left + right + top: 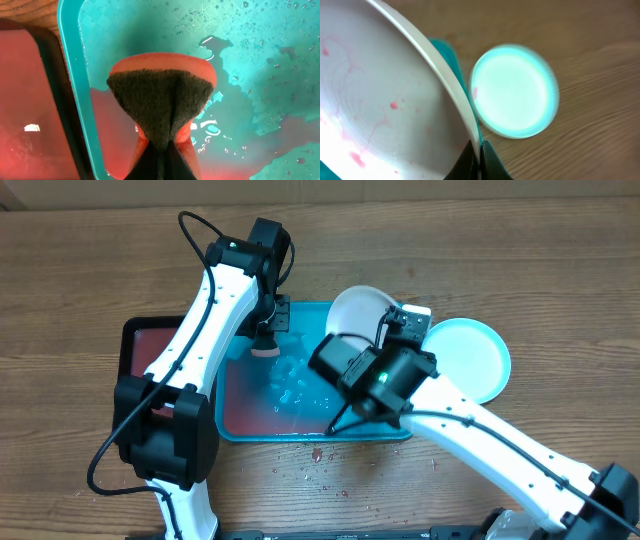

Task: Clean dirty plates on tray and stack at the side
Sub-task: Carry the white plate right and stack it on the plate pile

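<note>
The white plate goes on top of the pale aqua plate next, because the side stack starts there. I will move my right gripper to the right in the overhead view and down, then let go.
The turquoise tray lies mid-table, wet, with red-tinted water along its front. My right gripper is shut on the rim of the white plate and holds it tilted above the tray's back right corner. In the right wrist view the white plate shows faint red smears. The pale aqua plate lies flat on the table right of the tray; it also shows in the right wrist view. My left gripper is shut on an orange sponge with a dark scouring face, over the tray's back left. The yellow-green plate is out of view.
A dark red tray with a black rim lies left of the turquoise tray, under my left arm. Red drops dot the wood table in front of the tray.
</note>
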